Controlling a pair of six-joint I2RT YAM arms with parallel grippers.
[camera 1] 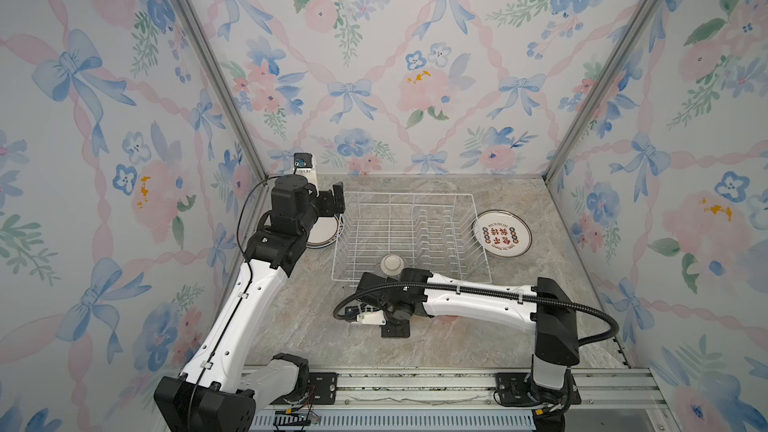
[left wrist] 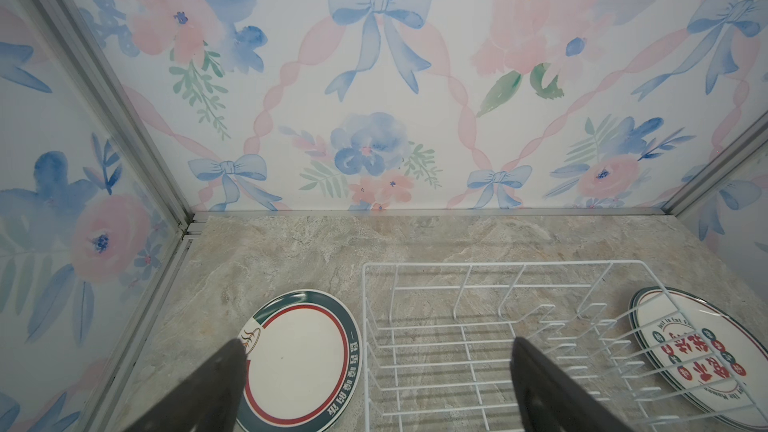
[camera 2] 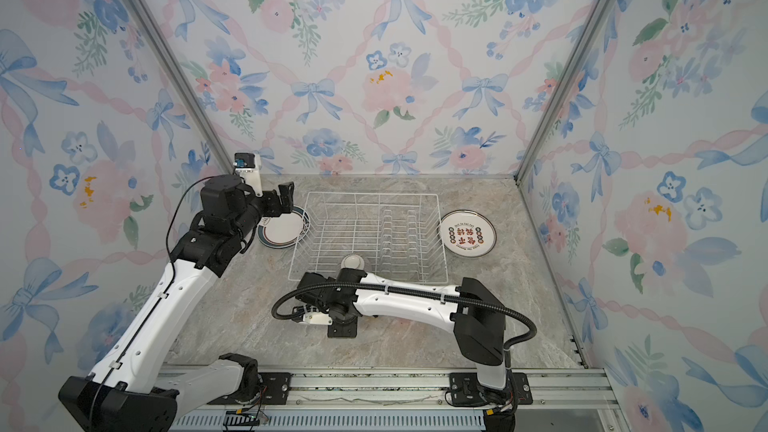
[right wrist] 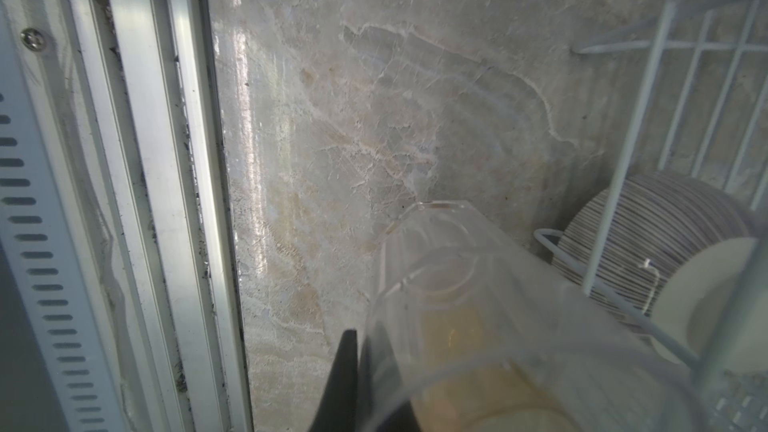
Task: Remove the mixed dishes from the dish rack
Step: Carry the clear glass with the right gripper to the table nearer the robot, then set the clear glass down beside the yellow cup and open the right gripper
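The robot's right gripper will move down, stand the tumbler on the bare tabletop and release the tumbler's side, because the tabletop is open below the tumbler's base by the front of the rack.
The white wire dish rack (camera 1: 409, 194) (camera 2: 372, 194) stands mid-table, and a small ribbed bowl (camera 1: 392, 263) (right wrist: 648, 226) lies upside down in it by the near edge, left of the middle. Left of the rack a green-rimmed plate (camera 1: 324, 234) (left wrist: 299, 359) lies flat. My left gripper (camera 1: 334, 201) (left wrist: 376, 347) hovers open above that plate's edge and holds nothing. A red-lettered plate (camera 1: 501, 233) (left wrist: 702, 355) lies right of the rack. My right gripper (right wrist: 361, 338) is shut on the wall of a clear tumbler (right wrist: 478, 284), low over the table in front of the rack. In both top views its own wrist hides it.
An aluminium rail (right wrist: 166, 160) runs along the table's front edge, close to the right gripper. Floral walls enclose the table on three sides. Bare marble-look tabletop (camera 1: 478, 338) lies in front of the rack. A yellowish tint shows through the tumbler.
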